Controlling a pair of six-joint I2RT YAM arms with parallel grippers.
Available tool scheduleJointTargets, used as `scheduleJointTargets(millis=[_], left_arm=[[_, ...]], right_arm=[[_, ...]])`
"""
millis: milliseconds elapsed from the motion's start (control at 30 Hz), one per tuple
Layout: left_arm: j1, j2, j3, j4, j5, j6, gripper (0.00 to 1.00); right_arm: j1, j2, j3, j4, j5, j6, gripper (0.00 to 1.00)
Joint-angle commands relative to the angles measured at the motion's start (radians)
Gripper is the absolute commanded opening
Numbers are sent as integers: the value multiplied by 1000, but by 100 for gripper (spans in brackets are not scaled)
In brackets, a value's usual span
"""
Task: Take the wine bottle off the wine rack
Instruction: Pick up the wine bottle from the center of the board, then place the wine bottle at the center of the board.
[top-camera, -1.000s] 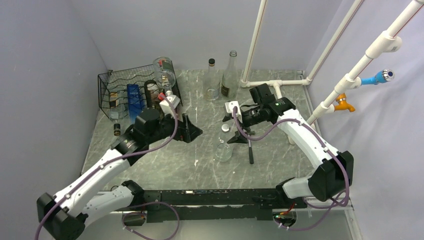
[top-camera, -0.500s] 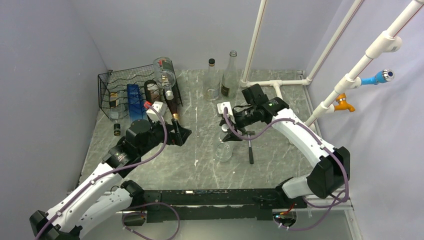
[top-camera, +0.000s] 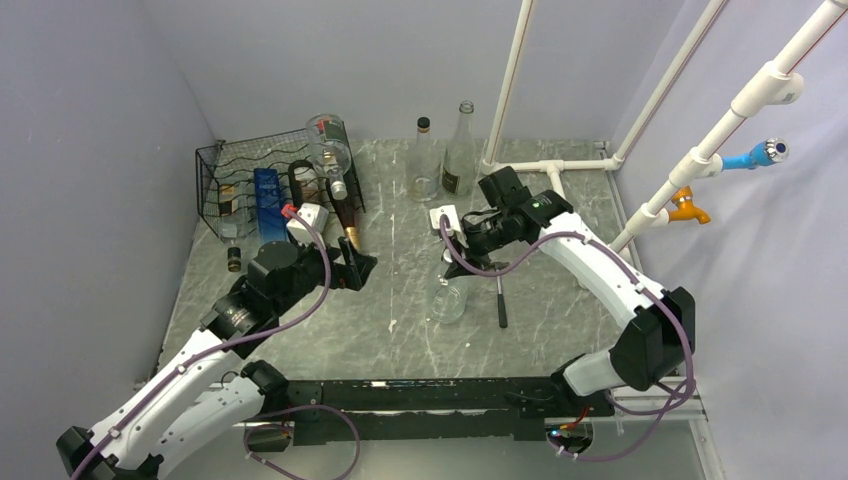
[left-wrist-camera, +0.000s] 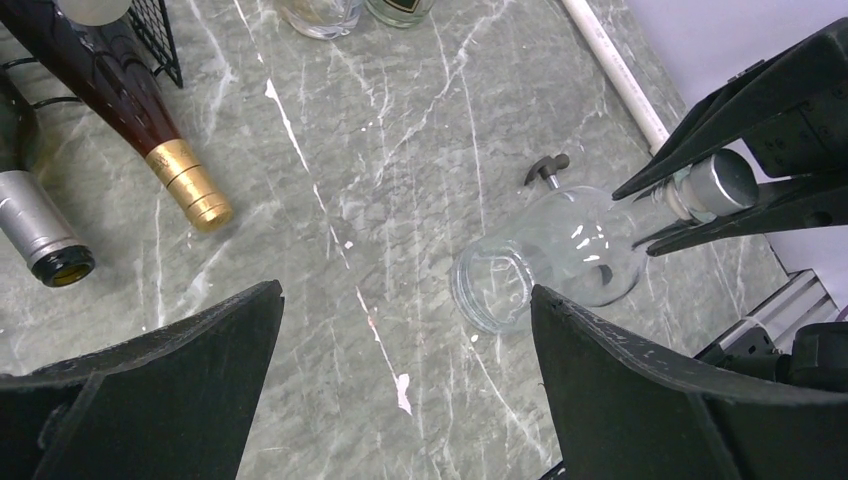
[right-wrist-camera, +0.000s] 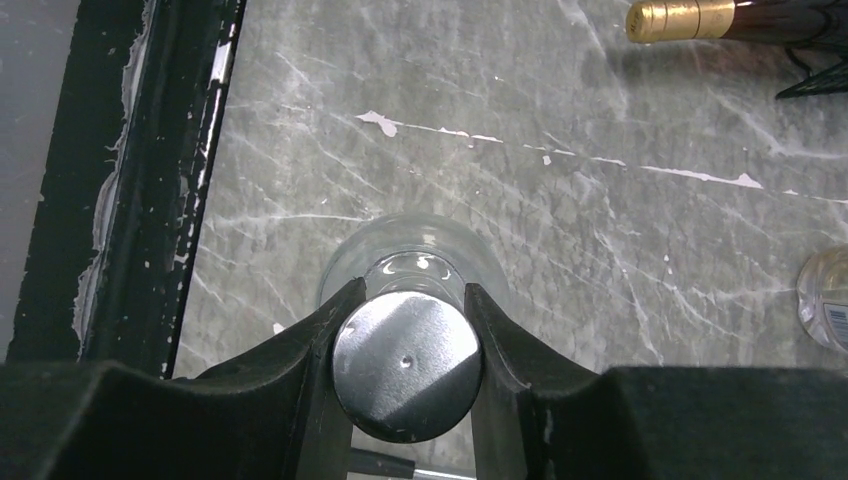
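The robot's right gripper will next carry the glass bottle outward to the bare table beside the upright bottles and let go of it, since the bottle is at the middle of the table.
The black wire wine rack stands at the back left. A dark wine bottle with a gold foil neck lies in it, neck poking out over the table. Beside it lies a second dark bottle with a silver foil neck. My left gripper hovers open just in front of those necks, with only bare table between its fingers. My right gripper is shut on the silver cap of a short clear glass bottle standing mid-table, apart from the rack.
A clear bottle rests on top of the rack, and a blue one lies inside. Two upright bottles stand at the back. A black-handled tool lies right of the glass bottle. White pipes frame the back right.
My right gripper has shifted slightly left and closed on the silver cap. My left arm has drawn back toward the near left, still open.
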Motion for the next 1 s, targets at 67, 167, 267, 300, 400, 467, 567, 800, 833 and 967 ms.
scheduleJointTargets(millis=[67, 167, 267, 300, 400, 467, 567, 800, 833, 967], left_arm=[[5, -10, 12, -6, -29, 25, 100], [7, -19, 10, -10, -38, 29, 100], [7, -24, 10, -15, -43, 33, 99], [6, -28, 10, -17, -45, 35, 99], [7, -34, 9, -21, -53, 40, 100], [6, -39, 8, -25, -60, 43, 100], [8, -49, 5, -33, -67, 46, 99], [10, -72, -5, -45, -83, 55, 100], [10, -75, -6, -46, -85, 55, 100], [10, -83, -12, -51, -92, 57, 99]], right_arm=[[-1, -7, 136, -7, -34, 31, 0], [-15, -1, 165, 12, -20, 74, 0], [-42, 10, 202, 36, 1, 119, 0], [-53, 13, 213, 45, 7, 141, 0], [-95, 27, 251, 75, 18, 189, 0], [-128, 41, 277, 105, 41, 225, 0], [-181, 58, 307, 173, 100, 281, 0], [-263, 120, 352, 316, 267, 392, 0], [-270, 130, 357, 336, 287, 408, 0], [-300, 178, 378, 407, 358, 457, 0]])
